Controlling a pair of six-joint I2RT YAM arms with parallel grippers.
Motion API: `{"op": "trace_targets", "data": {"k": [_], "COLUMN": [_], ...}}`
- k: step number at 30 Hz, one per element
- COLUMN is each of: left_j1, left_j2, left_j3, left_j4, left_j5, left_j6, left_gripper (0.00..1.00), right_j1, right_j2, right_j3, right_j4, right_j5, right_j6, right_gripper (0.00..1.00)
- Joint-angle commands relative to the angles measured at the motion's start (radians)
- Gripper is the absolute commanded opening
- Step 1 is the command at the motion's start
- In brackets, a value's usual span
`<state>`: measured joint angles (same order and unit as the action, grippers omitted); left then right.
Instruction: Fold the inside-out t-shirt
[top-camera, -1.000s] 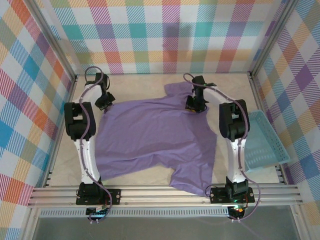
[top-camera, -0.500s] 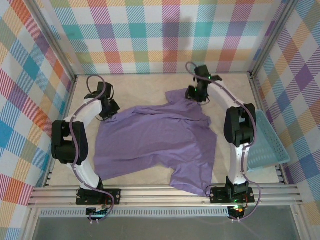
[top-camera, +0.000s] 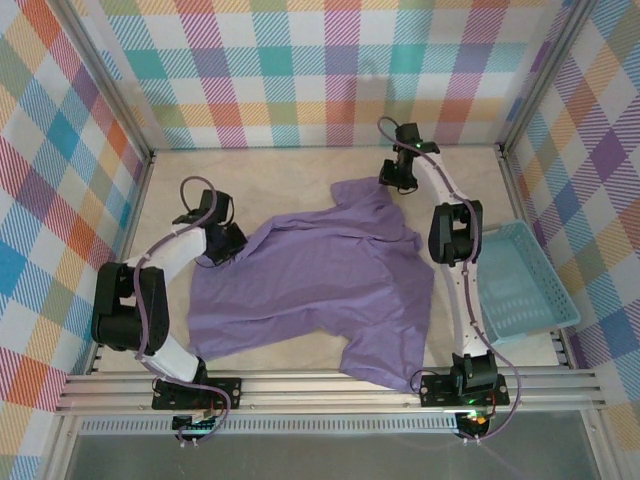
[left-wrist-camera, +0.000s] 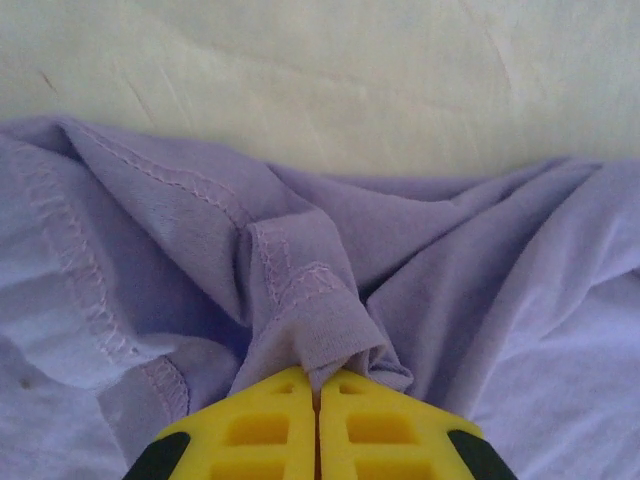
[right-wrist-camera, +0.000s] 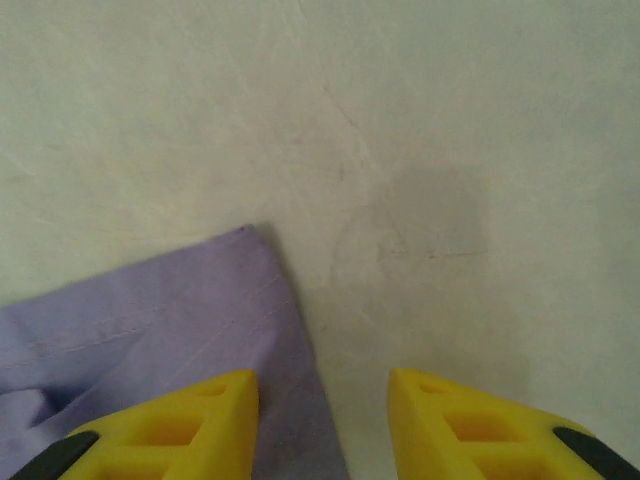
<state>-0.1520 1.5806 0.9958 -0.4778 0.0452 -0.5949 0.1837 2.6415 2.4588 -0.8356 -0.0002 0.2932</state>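
Observation:
My left gripper is to pull the bunched fold back and toward the middle of the shirt next, and release it there.
The inside-out t-shirt (top-camera: 320, 280) lies spread and rumpled on the table, lavender, with its stitched seams showing (left-wrist-camera: 90, 290). My left gripper (top-camera: 228, 245) is at the shirt's left edge. In the left wrist view its yellow fingers (left-wrist-camera: 250, 430) are pressed together and my left gripper (left-wrist-camera: 320, 385) is shut on a bunched fold with a ribbed hem. My right gripper (top-camera: 397, 176) is at the shirt's far right corner. In the right wrist view my right gripper (right-wrist-camera: 320, 385) stands open just above the table, with the shirt's corner (right-wrist-camera: 200, 300) lying flat under its left finger.
A light blue plastic basket (top-camera: 520, 285) sits at the table's right side beside the right arm. Plaid walls (top-camera: 320, 70) enclose the table on three sides. A metal rail (top-camera: 330, 390) runs along the near edge. Bare table (top-camera: 270, 175) lies beyond the shirt.
My left gripper has pulled the shirt's left edge nearer and to the right, bunching it. My right gripper has opened, let the far corner go and moved farther back.

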Motion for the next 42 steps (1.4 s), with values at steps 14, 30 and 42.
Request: {"op": "trace_targets", "data": {"k": [14,30,42], "left_j1": [-0.070,-0.161,-0.150], "left_j2": [-0.152,-0.318,-0.500], "left_j3": [-0.175,-0.373,-0.383], "left_j4": [0.049,0.039,-0.012], "left_j5": [0.054,0.079,0.003], "left_j6": [-0.037,-0.080,-0.034], "left_gripper": [0.09,0.21,0.49], "right_j1": [0.048,0.039,0.037], "right_j2": [0.106,-0.377,-0.938], "right_j3": [0.138,-0.382,-1.085], "right_j4": [-0.030,0.174,0.422], "right_j5": [-0.017,-0.027,-0.017], "right_j6": [-0.034,-0.041,0.017], "right_gripper": [0.43,0.00,0.00]}}
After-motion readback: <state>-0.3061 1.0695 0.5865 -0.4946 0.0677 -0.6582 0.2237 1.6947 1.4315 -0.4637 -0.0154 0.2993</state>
